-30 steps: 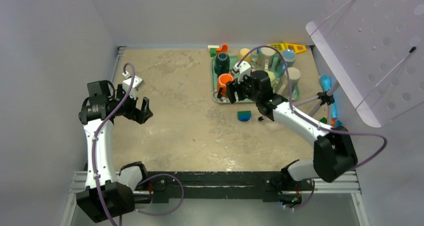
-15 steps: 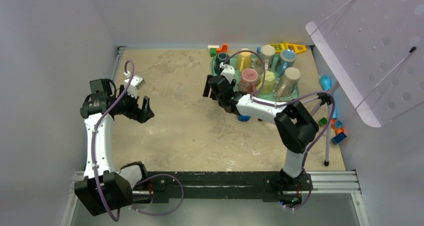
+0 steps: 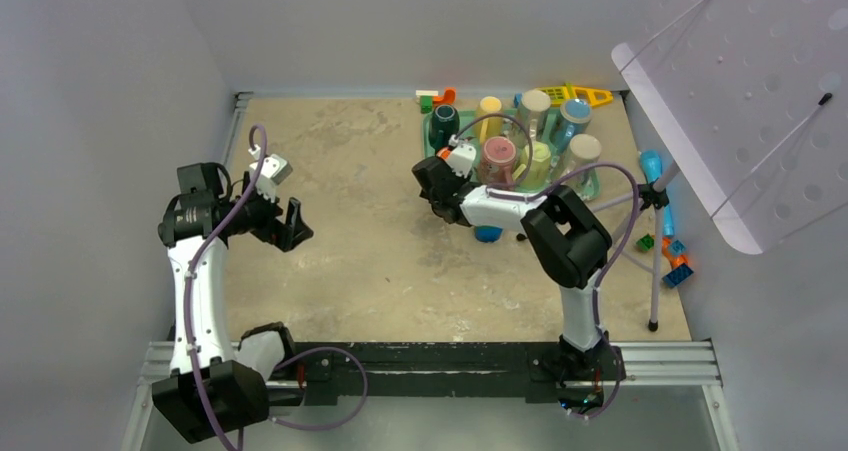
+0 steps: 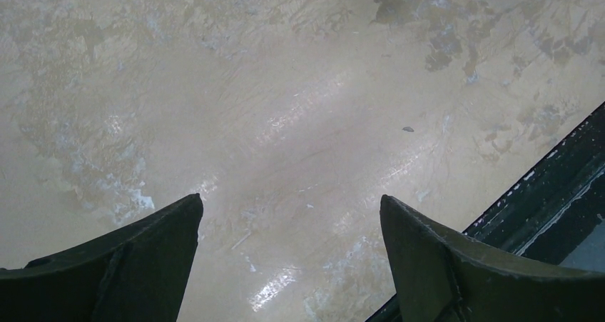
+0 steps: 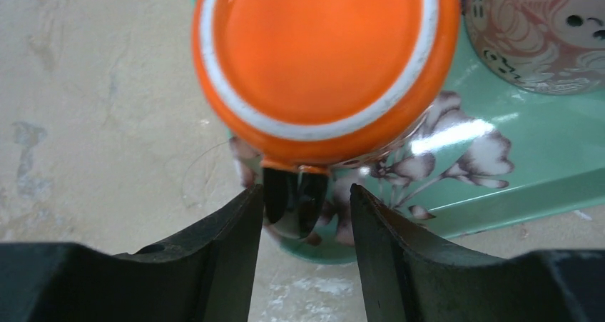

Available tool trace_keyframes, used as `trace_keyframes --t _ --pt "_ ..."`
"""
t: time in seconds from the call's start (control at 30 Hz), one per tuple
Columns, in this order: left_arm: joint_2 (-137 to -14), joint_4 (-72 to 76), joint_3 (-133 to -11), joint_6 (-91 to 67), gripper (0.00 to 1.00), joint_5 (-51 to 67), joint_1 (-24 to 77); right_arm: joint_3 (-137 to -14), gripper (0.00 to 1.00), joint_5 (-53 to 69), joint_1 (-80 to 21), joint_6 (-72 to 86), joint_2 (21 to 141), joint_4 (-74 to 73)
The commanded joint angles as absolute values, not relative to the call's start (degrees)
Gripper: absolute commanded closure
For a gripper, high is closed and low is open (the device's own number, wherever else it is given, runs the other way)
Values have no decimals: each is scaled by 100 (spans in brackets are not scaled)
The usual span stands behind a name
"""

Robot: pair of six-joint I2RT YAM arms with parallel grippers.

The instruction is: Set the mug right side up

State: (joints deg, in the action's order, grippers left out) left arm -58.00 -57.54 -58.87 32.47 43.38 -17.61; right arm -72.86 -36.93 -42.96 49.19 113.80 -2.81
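Observation:
My left gripper will next rise and tilt up and come across to the mug's rim, since the orange mug [image 3: 445,154] stands to its right in the top view.
The orange mug [image 5: 324,58] stands upside down at the corner of the green flowered tray [image 5: 528,172], its white-ringed base facing the right wrist camera. Its dark glossy handle [image 5: 296,200] hangs between the fingers of my right gripper [image 5: 305,200]. The jaws are open and straddle the handle with a small gap on the right. In the top view the right gripper [image 3: 432,183] covers most of the mug at the tray's near-left corner. My left gripper [image 3: 290,221] is open and empty over bare table at the left, as the left wrist view [image 4: 292,208] shows.
The tray [image 3: 596,183] also holds a pink patterned mug [image 3: 498,156], a dark teal cup [image 3: 443,123] and several other cups. A blue-green toy block [image 3: 488,234] lies just in front of the tray. Toy bricks [image 3: 670,251] and a white perforated panel [image 3: 740,91] are at the right.
My right arm has folded in and lowered its gripper at the tray's near-left corner, onto the orange mug's handle. The left arm has barely moved.

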Motion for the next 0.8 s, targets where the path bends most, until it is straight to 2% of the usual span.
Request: trace_keyframes --t 0.0,0.13,0.17,0.27,0.43,0.6,0.77 --pt "-5662 -5799 -5845 3481 2 4712 -1787 -7282 50 -3954 -4096 5101 11226 -168" --pt "-5661 -5977 -5874 3658 2 4961 -1786 -7453 62 -3993 -4001 4832 11345 -229" --pt "-5640 -6004 -5879 3683 2 4992 -1788 -7450 69 -3984 -3987 4806 11354 -224" --pt "-5576 -6018 -5865 3709 2 5005 -1780 -7299 100 -3812 -3911 4691 11312 -53" --pt "-5614 -6093 -5926 3673 2 5019 -1792 -6826 100 -3537 -3885 3904 10768 601" --pt "-5929 -6434 -6603 3294 2 4945 -1793 -6190 100 -2753 -3890 2884 9548 1589" --pt "-6424 -6955 -7502 2745 3 6041 -1792 -5915 100 -2018 -3892 2263 8595 2031"
